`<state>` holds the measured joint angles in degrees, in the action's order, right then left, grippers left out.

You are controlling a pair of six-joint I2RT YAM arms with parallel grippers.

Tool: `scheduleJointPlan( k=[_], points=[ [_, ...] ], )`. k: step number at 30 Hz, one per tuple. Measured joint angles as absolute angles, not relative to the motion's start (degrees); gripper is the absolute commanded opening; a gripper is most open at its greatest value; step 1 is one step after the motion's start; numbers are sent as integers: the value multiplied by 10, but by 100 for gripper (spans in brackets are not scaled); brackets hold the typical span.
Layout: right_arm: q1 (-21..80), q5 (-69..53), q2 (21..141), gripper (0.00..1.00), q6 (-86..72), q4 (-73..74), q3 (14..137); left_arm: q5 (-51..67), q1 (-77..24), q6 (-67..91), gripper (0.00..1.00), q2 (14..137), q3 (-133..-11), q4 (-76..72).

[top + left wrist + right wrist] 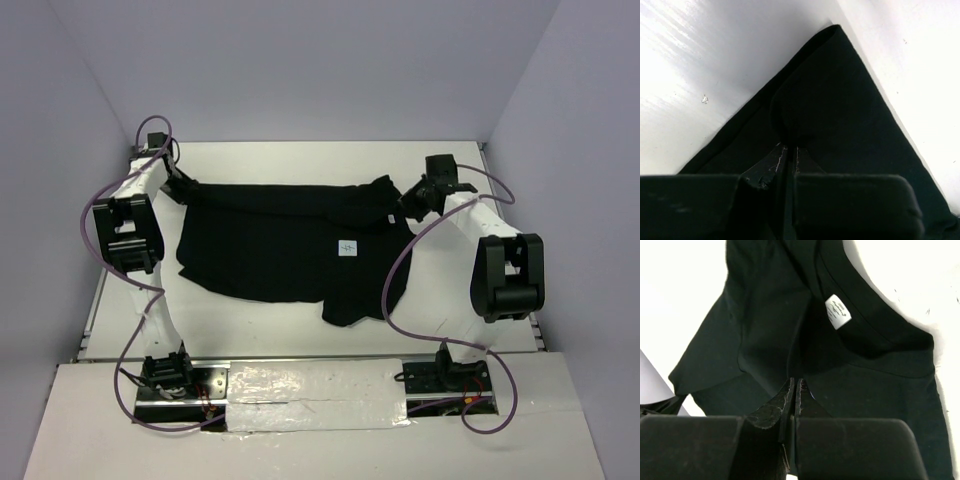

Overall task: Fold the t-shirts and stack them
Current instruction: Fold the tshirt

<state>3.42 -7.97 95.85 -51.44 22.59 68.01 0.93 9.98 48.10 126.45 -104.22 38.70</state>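
The robot's left gripper should next release the shirt's far corner (191, 190) (792, 135) and move up off it, since the shirt's far edge already lies straight.
The black t-shirt (270, 245) lies spread across the middle of the white table, its far edge stretched between my two grippers. Its small white tag (347, 248) shows right of centre. My left gripper (182, 187) is shut on cloth near the shirt's far-left corner; in the left wrist view the jaws (790, 146) pinch a fold of the t-shirt (840, 110). My right gripper (410, 205) is shut on the far-right edge; in the right wrist view the jaws (796, 382) pinch the t-shirt (765, 330) below the collar and the tag (838, 310).
The white table (300, 160) is closed in by pale walls at the back and both sides. Purple cables (395, 290) loop off both arms, and the right one hangs over the shirt's near-right part. A taped strip (315, 385) runs between the arm bases.
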Motion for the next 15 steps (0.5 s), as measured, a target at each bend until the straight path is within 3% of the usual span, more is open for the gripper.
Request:
scheduleJointPlan(
  k=[15],
  points=[
    [36, -98, 953, 0, -528, 216, 664, 9, 100, 481, 0, 1254, -1056, 425]
  ],
)
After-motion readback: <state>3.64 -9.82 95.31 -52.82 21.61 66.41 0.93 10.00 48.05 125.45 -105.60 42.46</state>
